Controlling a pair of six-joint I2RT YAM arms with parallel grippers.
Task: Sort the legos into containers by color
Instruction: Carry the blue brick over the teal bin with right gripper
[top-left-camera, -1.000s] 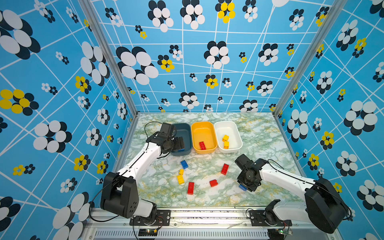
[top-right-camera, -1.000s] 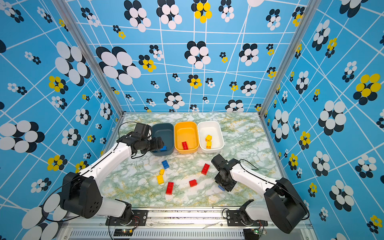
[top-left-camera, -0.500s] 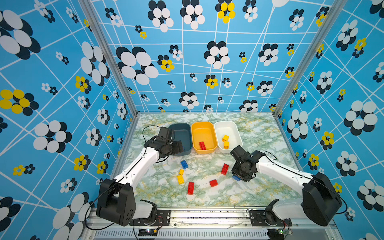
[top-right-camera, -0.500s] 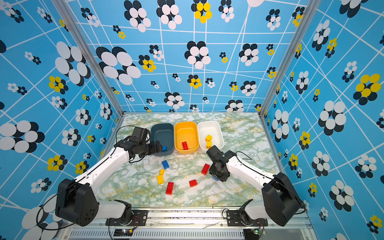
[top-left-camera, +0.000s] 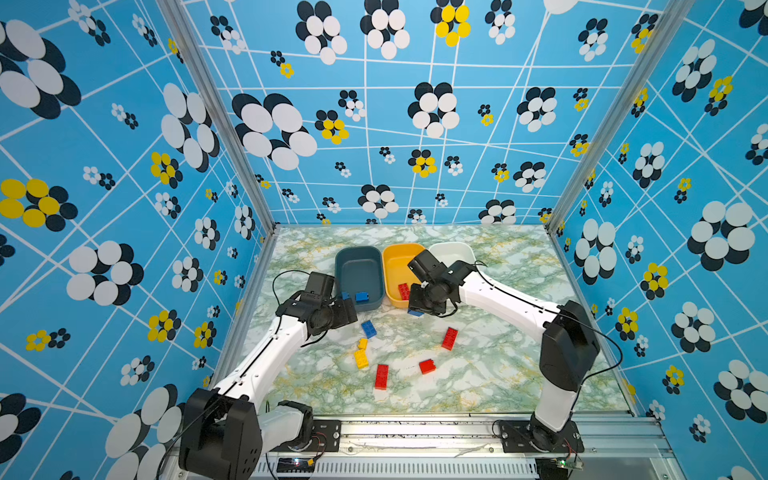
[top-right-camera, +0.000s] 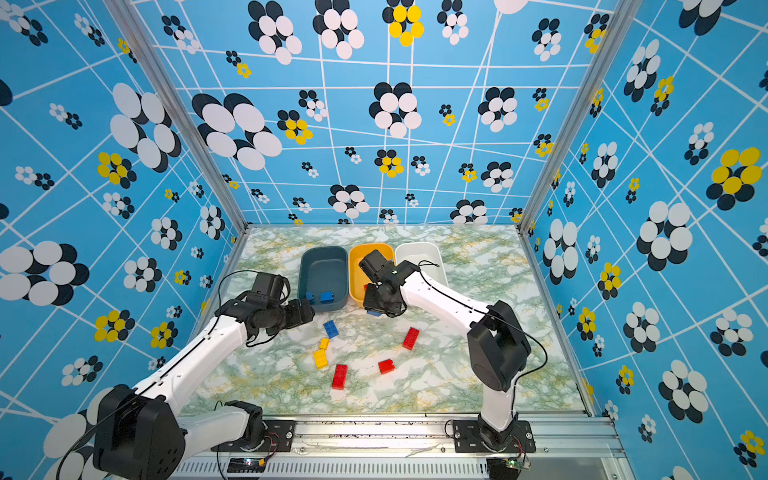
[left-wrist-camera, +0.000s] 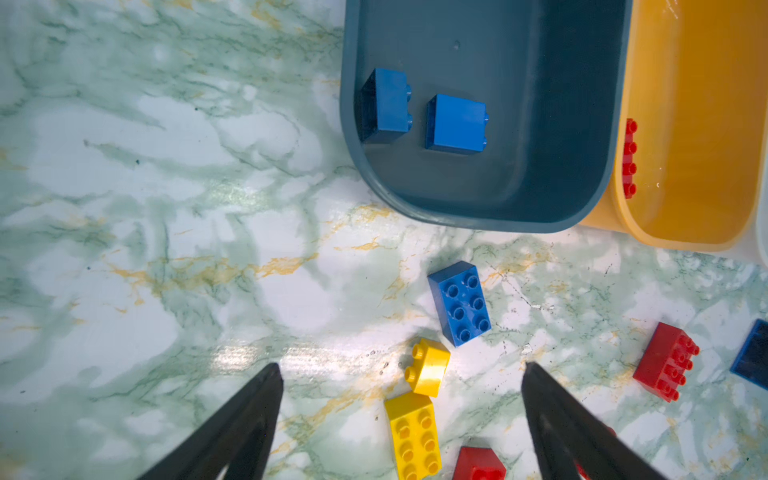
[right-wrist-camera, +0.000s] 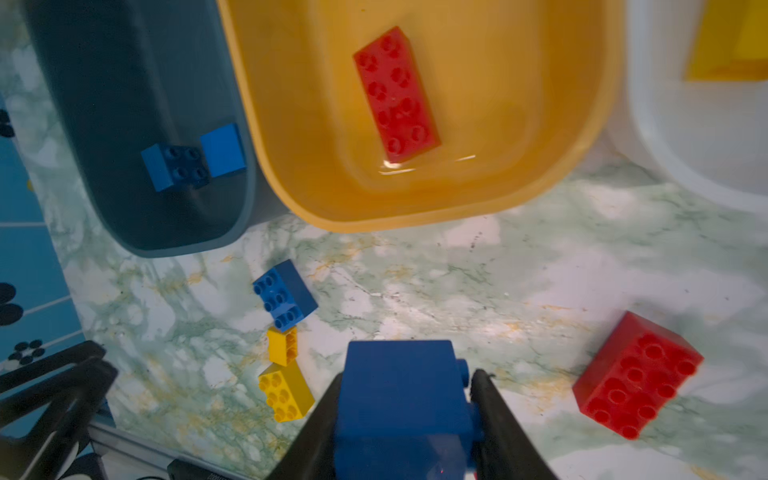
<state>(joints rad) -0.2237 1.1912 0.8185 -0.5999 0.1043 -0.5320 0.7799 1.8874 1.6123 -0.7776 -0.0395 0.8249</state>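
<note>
The teal tub is diagonally outward of my right gripper. My right gripper will next move outward across the orange-yellow tub and let go of the blue lego in the teal tub.
My right gripper is shut on a blue lego and hovers just in front of the orange-yellow tub, seen also in a top view as the right gripper. My left gripper is open and empty, above the table in front of the teal tub; in a top view the left gripper sits by that tub's front left corner. Two blue legos lie in the teal tub, and one red lego in the orange-yellow tub. The white tub is partly hidden by my right arm.
Loose on the marble table lie a blue lego, two yellow legos and three red legos. The three tubs touch side by side at the back. Patterned walls enclose the table on three sides.
My right arm has swung from the right front of the table to the orange-yellow tub's front, carrying the blue lego. My left gripper has drawn back from the teal tub towards the front.
</note>
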